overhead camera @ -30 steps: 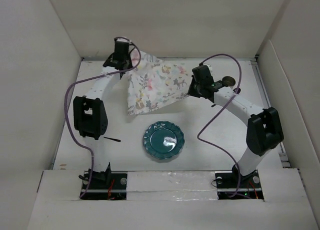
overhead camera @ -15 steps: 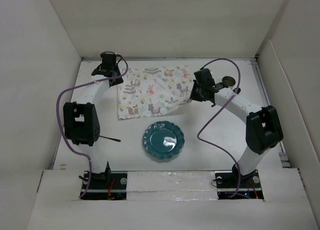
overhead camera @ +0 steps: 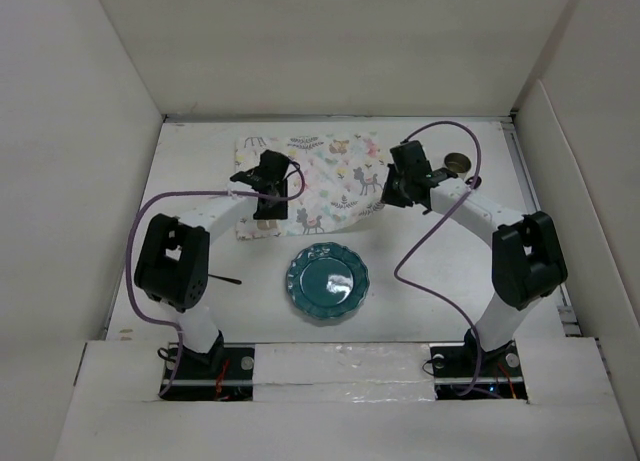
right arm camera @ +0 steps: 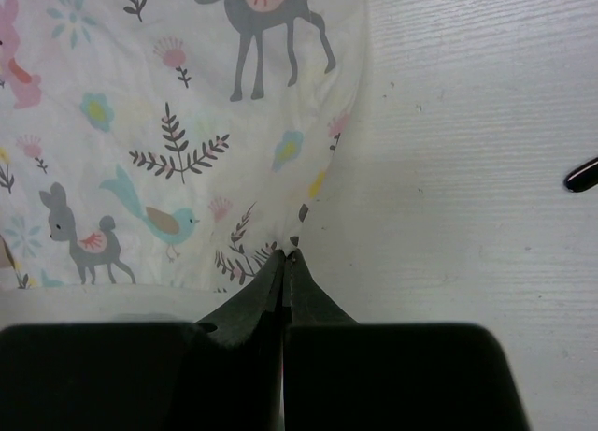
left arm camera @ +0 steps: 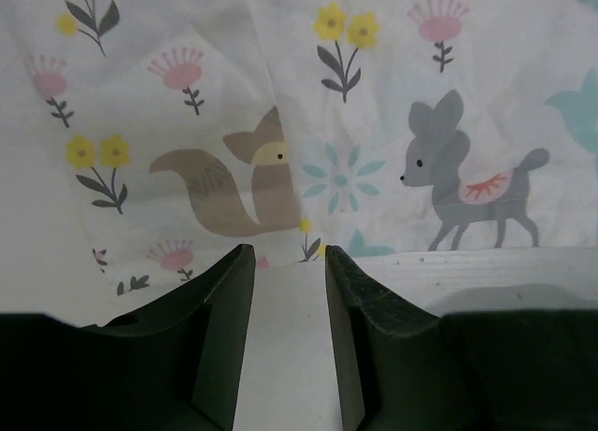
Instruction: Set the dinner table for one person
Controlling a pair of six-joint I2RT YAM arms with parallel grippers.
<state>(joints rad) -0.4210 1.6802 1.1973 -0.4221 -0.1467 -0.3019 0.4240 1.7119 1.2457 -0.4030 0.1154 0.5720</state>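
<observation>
My left gripper will move down onto the placemat's near edge under the brown fox and close there.
The animal-and-flower placemat lies spread flat at the back middle of the dinner table. My left gripper hovers over its near-left part. In the left wrist view that gripper is open, with only bare tabletop between the fingers and the placemat's near edge just ahead of the tips. My right gripper is at the cloth's near-right corner. The right wrist view shows this gripper shut, pinching the placemat's corner.
A teal scalloped plate sits near the front middle. A thin dark utensil lies left of it, partly under the left arm. A small round brownish dish stands at the back right. White walls enclose the table.
The left gripper opened, let go of the placemat's far-left corner and swung in toward its near-left edge. The cloth, lifted and bunched before, now lies flat. The right gripper stayed shut.
</observation>
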